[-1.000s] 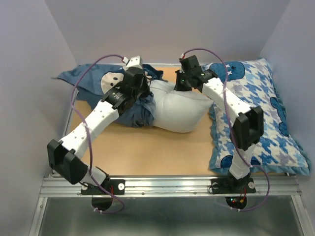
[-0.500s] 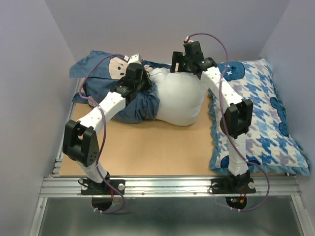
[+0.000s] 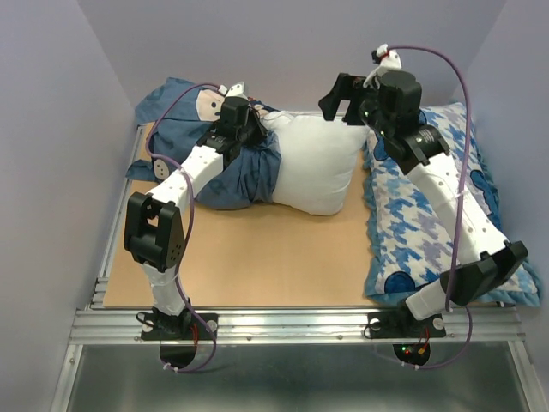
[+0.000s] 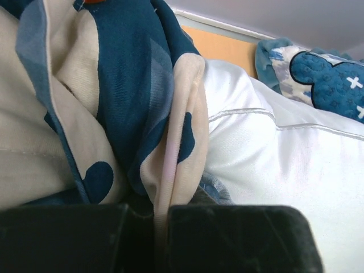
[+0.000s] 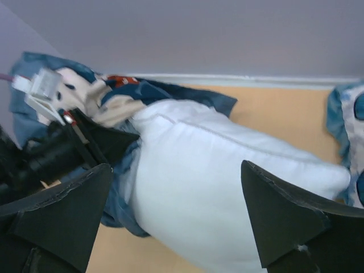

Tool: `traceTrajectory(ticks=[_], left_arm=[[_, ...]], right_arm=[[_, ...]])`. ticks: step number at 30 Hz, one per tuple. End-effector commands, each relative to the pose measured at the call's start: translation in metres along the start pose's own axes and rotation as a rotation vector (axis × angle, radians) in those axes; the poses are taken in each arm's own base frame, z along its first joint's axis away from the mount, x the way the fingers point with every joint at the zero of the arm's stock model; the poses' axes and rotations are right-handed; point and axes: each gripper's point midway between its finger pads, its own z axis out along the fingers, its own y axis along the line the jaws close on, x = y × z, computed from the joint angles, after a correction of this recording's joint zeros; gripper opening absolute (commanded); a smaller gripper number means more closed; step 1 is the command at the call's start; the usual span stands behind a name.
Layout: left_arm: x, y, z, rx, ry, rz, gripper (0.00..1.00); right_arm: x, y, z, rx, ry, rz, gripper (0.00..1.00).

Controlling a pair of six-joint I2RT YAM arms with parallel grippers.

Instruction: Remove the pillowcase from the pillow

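The white pillow (image 3: pixel 316 163) is below my right gripper and to its left in the top view, so I should bring that gripper down and across onto the pillow near the pillowcase.
The dark blue pillowcase (image 3: pixel 230 176) is bunched over the left end of the white pillow (image 3: pixel 316 163), and its loose part trails to the back left. My left gripper (image 3: pixel 246 116) is shut on a cream and blue fold of the pillowcase (image 4: pixel 170 170), next to the bare pillow (image 4: pixel 284 170). My right gripper (image 3: pixel 341 96) hangs open above the pillow's far right corner and touches nothing. In the right wrist view the pillow (image 5: pixel 216 182) lies below the gap of the right gripper (image 5: pixel 176 166), with the pillowcase (image 5: pixel 116 213) at its left end.
A blue-and-white houndstooth pillow (image 3: pixel 446 215) fills the right side of the tan table (image 3: pixel 257 266), close against the white pillow. Walls close in at the back and on both sides. A metal rail (image 3: pixel 292 322) runs along the near edge.
My right gripper has opened, let go of the pillow and risen to the back right. My left gripper has drawn the pillowcase a little toward the back, and the pillow has shifted with it.
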Motion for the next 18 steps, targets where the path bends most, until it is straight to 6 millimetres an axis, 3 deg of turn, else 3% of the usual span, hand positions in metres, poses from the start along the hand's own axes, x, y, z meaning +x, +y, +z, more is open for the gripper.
traceTrajectory(ticks=[1, 3, 4, 6, 7, 8, 14, 16, 17, 18], left_arm=[[0.037, 0.012, 0.002, -0.031, 0.142, 0.027, 0.00], [0.039, 0.012, 0.004, -0.029, 0.150, 0.031, 0.00], [0.040, 0.012, 0.004, -0.027, 0.155, 0.032, 0.00], [0.042, 0.012, 0.003, -0.025, 0.161, 0.036, 0.00], [0.043, 0.014, 0.003, -0.026, 0.161, 0.040, 0.00], [0.043, 0.012, 0.002, -0.020, 0.160, 0.039, 0.00], [0.040, 0.004, -0.002, 0.025, 0.168, 0.077, 0.00], [0.035, 0.001, -0.007, 0.033, 0.160, 0.094, 0.06], [0.031, -0.001, -0.010, 0.039, 0.149, 0.099, 0.11], [0.022, -0.008, -0.019, 0.056, 0.123, 0.110, 0.21]], right_arm=[[0.109, 0.000, 0.027, 0.000, 0.196, -0.020, 1.00], [0.140, 0.002, 0.030, 0.028, 0.239, -0.042, 1.00], [0.169, -0.003, 0.034, 0.052, 0.290, -0.052, 1.00], [0.193, 0.003, 0.042, 0.037, 0.314, -0.041, 1.00], [0.215, 0.001, 0.045, 0.031, 0.353, -0.041, 1.00], [0.232, 0.001, 0.056, 0.031, 0.370, -0.034, 1.00], [0.301, -0.022, 0.101, 0.109, 0.465, -0.032, 1.00], [0.309, -0.023, 0.109, 0.115, 0.478, -0.029, 0.81], [0.312, -0.024, 0.112, 0.113, 0.485, -0.022, 0.63], [0.315, -0.025, 0.117, 0.116, 0.492, -0.008, 0.12]])
